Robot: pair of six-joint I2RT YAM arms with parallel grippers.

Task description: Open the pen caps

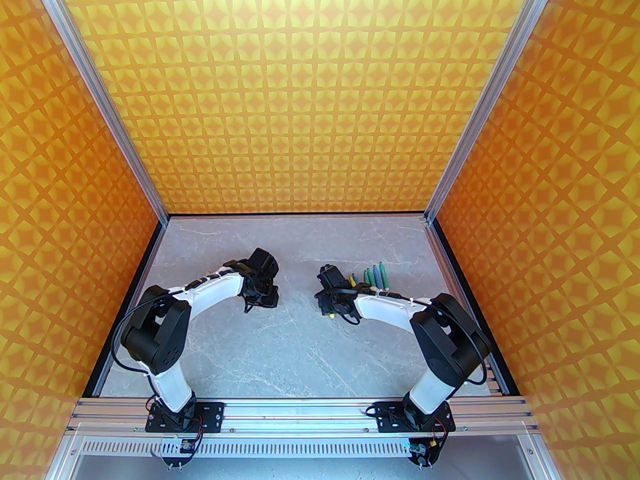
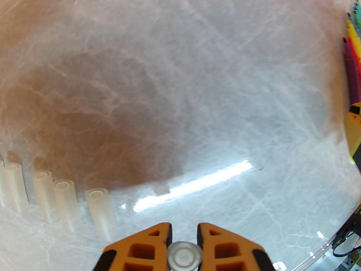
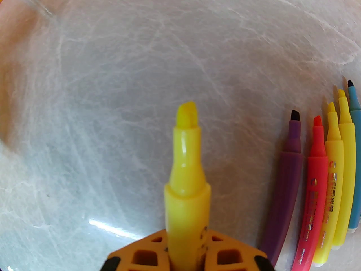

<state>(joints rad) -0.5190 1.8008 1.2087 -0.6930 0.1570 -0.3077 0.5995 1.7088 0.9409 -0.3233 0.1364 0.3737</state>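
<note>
My left gripper lowers its clear cap onto the marble beside the nearest cap of the row next and releases it, as that spot lies empty.
My left gripper (image 2: pixel 184 231) is shut on a clear pen cap (image 2: pixel 183 257), seen end-on between its orange fingers (image 2: pixel 153 237). Several more clear caps (image 2: pixel 99 212) lie in a row on the table to its left. My right gripper (image 3: pixel 187 237) is shut on a yellow pen (image 3: pixel 186 174) whose bare wedge tip points away from the wrist. Beside it on the right lie uncapped pens (image 3: pixel 318 185): purple, pink, two yellow and blue. From above, the left gripper (image 1: pixel 259 299) and right gripper (image 1: pixel 332 312) hang low over mid-table, a short gap apart, with the pens (image 1: pixel 372 275) behind the right wrist.
The grey marble tabletop (image 1: pixel 280 358) is walled in by orange patterned panels with aluminium posts at left and right. The pen row (image 2: pixel 354 55) shows at the right edge of the left wrist view. Open table lies between the arms and toward the near rail.
</note>
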